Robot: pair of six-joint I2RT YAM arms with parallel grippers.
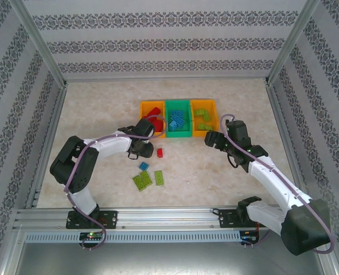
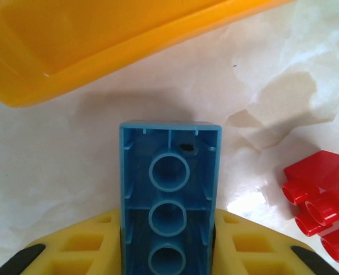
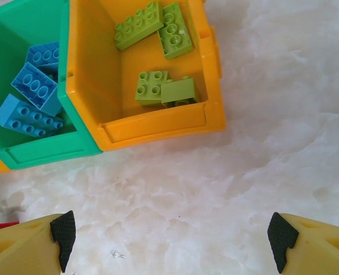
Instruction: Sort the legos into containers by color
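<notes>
Next, my left gripper raises the matching brick and carries it outward over the green bin [image 1: 178,135] of blue bricks to release it there.
My left gripper [image 2: 169,240] is shut on a blue brick [image 2: 169,172], held underside up just above the table, in front of the left orange bin [image 2: 100,51]. A red brick [image 2: 324,197] lies to its right. From above, the left gripper [image 1: 141,149] sits below the left orange bin [image 1: 152,103], which holds red bricks. The green bin [image 1: 178,135] holds blue bricks [image 3: 37,86]. The right orange bin [image 3: 158,126] holds lime bricks [image 3: 137,24]. My right gripper [image 3: 172,240] hangs open over bare table in front of that bin, nothing between its fingers.
Loose on the table between the arms lie a red brick [image 1: 159,152], a blue brick [image 1: 143,166] and three lime bricks [image 1: 141,180] [image 1: 158,177]. Patterned walls and metal posts enclose the table. A metal rail runs along the near edge.
</notes>
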